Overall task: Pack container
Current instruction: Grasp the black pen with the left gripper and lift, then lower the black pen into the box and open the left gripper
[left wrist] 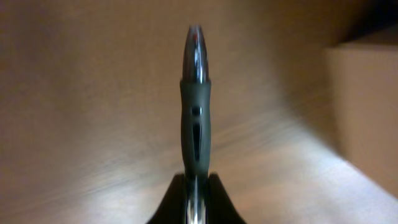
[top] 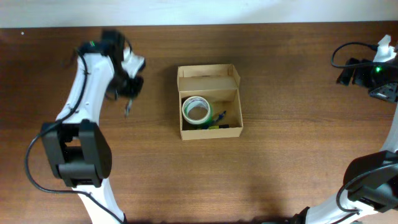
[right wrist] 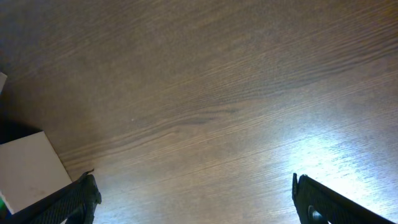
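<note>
My left gripper should next go over the box, turn the pen along the box's near side and lower it beside the tape roll, where other pens already lie.
The container is a tan cardboard box at the table's middle, its flap lid open at the back. Inside lie a green-and-white tape roll and some pens. My left gripper is left of the box, shut on a pen. In the left wrist view the pen, with a dark grip and silver barrel, sticks out from the jaws, and the box wall shows at the right. My right gripper is far right, open and empty.
Brown wooden table. Black cables lie near the right arm at the back right. A corner of the tan cardboard box shows at the left edge of the right wrist view.
</note>
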Tool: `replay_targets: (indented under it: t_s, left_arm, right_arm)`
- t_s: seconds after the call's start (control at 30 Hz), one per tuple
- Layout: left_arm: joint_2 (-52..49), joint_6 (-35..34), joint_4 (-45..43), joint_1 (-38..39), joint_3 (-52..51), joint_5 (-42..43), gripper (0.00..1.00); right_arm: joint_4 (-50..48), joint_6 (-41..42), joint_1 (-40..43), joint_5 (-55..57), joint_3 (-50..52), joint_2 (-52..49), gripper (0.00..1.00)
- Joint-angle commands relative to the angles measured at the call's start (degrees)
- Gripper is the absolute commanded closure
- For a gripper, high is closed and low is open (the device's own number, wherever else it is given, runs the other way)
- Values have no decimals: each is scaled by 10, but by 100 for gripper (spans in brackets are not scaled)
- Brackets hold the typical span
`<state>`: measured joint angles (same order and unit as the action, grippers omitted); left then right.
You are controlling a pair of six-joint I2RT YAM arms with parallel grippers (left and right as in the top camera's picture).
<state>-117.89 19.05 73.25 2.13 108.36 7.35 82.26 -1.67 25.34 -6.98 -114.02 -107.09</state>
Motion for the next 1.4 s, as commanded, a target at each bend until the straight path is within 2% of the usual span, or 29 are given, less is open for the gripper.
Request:
replay_targets:
  t_s: [0.0,0.1,0.23,0.47,0.57,0.97,1.37]
  left_arm:
    - [25,124,45,41,110,83,98]
    - [25,186,90,99,177,83,98]
    - [25,244,106,196,196,56,98]
    - [5,280,113,342,189,-15,98]
    - [-14,287,115,372,189,-25,98]
    - [-126,280,153,378,188,-26,98]
    - [-169,280,162,378,181,-1,98]
  right_arm:
    - [0,3,-2,-3,2,1,1]
    - [-1,3,-2,-3,2,1,1]
    - [0,3,-2,-3,2,1,1]
    - [0,3,-2,-3,2,1,1]
    - [0,3,-2,-3,2,1,1]
    - [0,3,-2,-3,2,1,1]
    - [0,3,-2,-3,2,1,1]
